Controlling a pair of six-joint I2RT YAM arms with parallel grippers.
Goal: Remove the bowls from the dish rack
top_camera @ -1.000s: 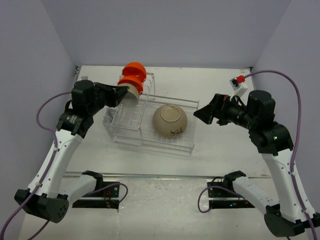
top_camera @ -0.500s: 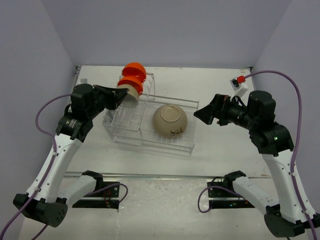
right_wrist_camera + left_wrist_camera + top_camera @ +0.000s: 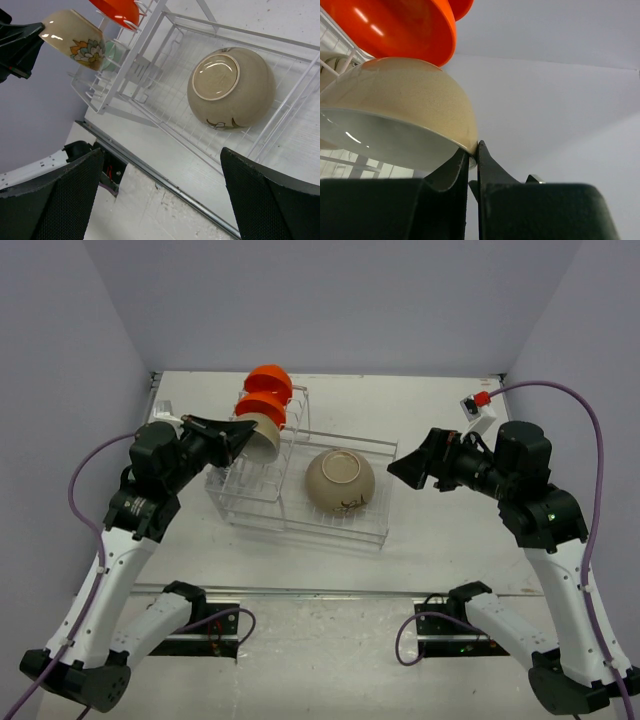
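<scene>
My left gripper should next swing over the mint-green bowl (image 3: 111, 55), which is below it and to its left in the top view. Then it should level the tilted beige bowl, lower it and let it go inside.
My left gripper (image 3: 238, 430) is shut on the rim of the small beige bowl (image 3: 263, 442), holding it tilted over the left upright section of the dish rack (image 3: 330, 533). In the left wrist view the fingertips (image 3: 481, 150) pinch that rim under the beige bowl (image 3: 405, 100). Two orange bowls (image 3: 268, 380) (image 3: 262, 408) stand in the slots behind it. A pale mint-green bowl (image 3: 111, 55) shows behind the beige bowl (image 3: 72, 37). The larger tan bowl (image 3: 340, 480) lies upside down in the lower basket. My right gripper (image 3: 405, 468) hovers open just right of the rack.
The rack's wire walls (image 3: 165, 100) rise around the tan bowl (image 3: 231, 87). A metal rail (image 3: 320, 592) runs along the table's near edge. Grey walls close in on the left, back and right. Bare tabletop (image 3: 440, 540) lies right of the rack.
My left arm has drawn back toward the near left with the beige bowl in its grip, and the bowl has shifted slightly nearer. The right arm has not moved.
</scene>
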